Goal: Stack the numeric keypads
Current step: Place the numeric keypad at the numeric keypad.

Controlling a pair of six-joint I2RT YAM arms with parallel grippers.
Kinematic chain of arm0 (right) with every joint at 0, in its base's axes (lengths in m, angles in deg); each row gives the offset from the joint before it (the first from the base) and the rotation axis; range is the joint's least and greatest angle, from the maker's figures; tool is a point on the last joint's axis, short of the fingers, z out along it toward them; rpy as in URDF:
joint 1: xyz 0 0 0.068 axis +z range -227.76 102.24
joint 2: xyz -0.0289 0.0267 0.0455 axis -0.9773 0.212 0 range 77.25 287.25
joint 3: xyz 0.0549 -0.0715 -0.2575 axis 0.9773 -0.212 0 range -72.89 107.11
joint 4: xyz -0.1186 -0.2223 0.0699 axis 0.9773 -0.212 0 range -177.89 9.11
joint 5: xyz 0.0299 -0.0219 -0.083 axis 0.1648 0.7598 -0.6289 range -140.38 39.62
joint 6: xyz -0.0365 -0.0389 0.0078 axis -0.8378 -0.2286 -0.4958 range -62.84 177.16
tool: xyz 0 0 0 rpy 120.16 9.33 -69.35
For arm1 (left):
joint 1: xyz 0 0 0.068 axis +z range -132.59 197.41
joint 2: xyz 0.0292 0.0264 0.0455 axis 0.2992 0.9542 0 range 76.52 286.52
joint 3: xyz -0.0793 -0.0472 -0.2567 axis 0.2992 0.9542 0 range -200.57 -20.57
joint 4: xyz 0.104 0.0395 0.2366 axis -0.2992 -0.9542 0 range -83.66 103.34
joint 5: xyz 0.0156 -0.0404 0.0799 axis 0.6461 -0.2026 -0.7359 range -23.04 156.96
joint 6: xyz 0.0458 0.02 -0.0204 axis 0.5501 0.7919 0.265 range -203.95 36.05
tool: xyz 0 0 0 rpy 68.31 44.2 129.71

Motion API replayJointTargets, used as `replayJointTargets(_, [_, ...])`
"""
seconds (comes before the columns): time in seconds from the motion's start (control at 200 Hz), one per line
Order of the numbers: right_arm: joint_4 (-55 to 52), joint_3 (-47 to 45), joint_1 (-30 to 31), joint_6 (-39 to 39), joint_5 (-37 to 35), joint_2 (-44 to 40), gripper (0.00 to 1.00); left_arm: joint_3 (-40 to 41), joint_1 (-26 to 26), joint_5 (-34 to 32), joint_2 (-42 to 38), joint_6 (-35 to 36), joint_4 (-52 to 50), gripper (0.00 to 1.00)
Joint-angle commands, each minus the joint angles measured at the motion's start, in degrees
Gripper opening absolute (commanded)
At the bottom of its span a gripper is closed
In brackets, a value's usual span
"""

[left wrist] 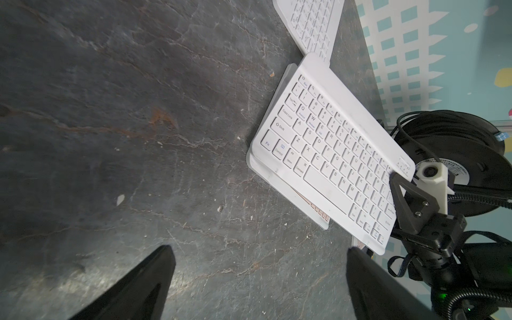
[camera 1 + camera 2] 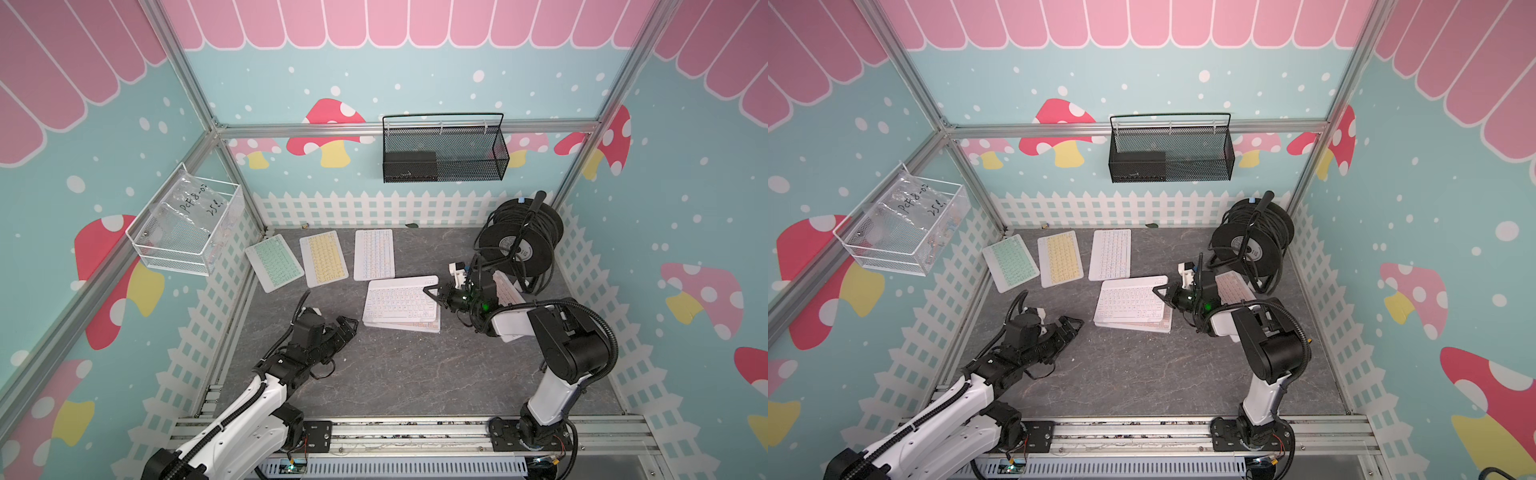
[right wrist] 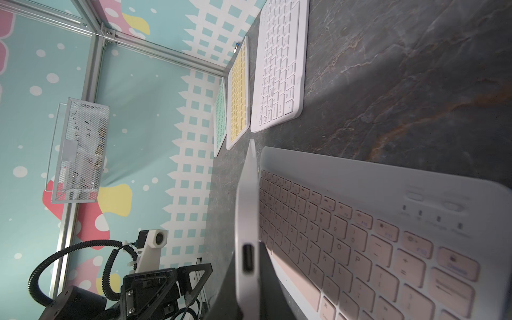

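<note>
I should next lower the white keypad's edge in my right gripper onto the pink keypad's uncovered end (image 2: 1166,318) and let go, as the white keypad (image 2: 1129,301) still slants above the pink keypad's keys.
Mid-table, a white keyboard (image 2: 399,301) (image 2: 1129,301) (image 1: 327,149) is held tilted over a pink one (image 2: 415,327) (image 3: 360,235), its right end raised. My right gripper (image 2: 432,293) (image 3: 249,257) is shut on the white keyboard's right edge, which shows edge-on with its port (image 3: 247,257) in the right wrist view. Along the back lie mint (image 2: 274,262), yellow (image 2: 323,258) and pale (image 2: 374,254) keyboards. Another pink keyboard (image 2: 508,289) sits partly hidden behind the right arm. My left gripper (image 2: 347,326) (image 1: 260,277) hovers open left of the stack, holding nothing.
A black cable reel (image 2: 519,241) stands at the back right, close behind the right arm. A black mesh basket (image 2: 444,149) hangs on the back wall and a white wire basket (image 2: 183,232) on the left wall. Bare dark tabletop (image 2: 415,374) lies in front.
</note>
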Motion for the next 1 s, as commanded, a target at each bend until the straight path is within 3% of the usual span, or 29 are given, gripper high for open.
replayJointTargets(0.0, [2.94,-0.64,-0.8,1.03,2.26,0.69,0.1,0.93,0.49,0.29,-0.72,-1.05,0.84,1.0])
replayJointTargets(0.315, [2.57,0.34,-1.69,0.92,6.3,2.6,0.11,1.46,0.48,0.29,-0.99,-1.5,0.93,0.99])
replayJointTargets(0.65, [-0.36,1.01,-1.69,-0.64,5.85,3.38,0.11,1.64,0.43,0.29,-0.99,-1.7,0.89,1.0])
replayJointTargets(0.831, [-4.22,2.16,-1.86,-2.73,4.23,2.82,0.27,2.08,0.47,0.29,-1.35,-2.01,0.95,0.99])
replayJointTargets(0.996, [-7.33,2.85,-2.0,-4.49,1.76,2.06,0.3,2.34,0.46,0.1,-1.5,-2.08,0.96,1.0])
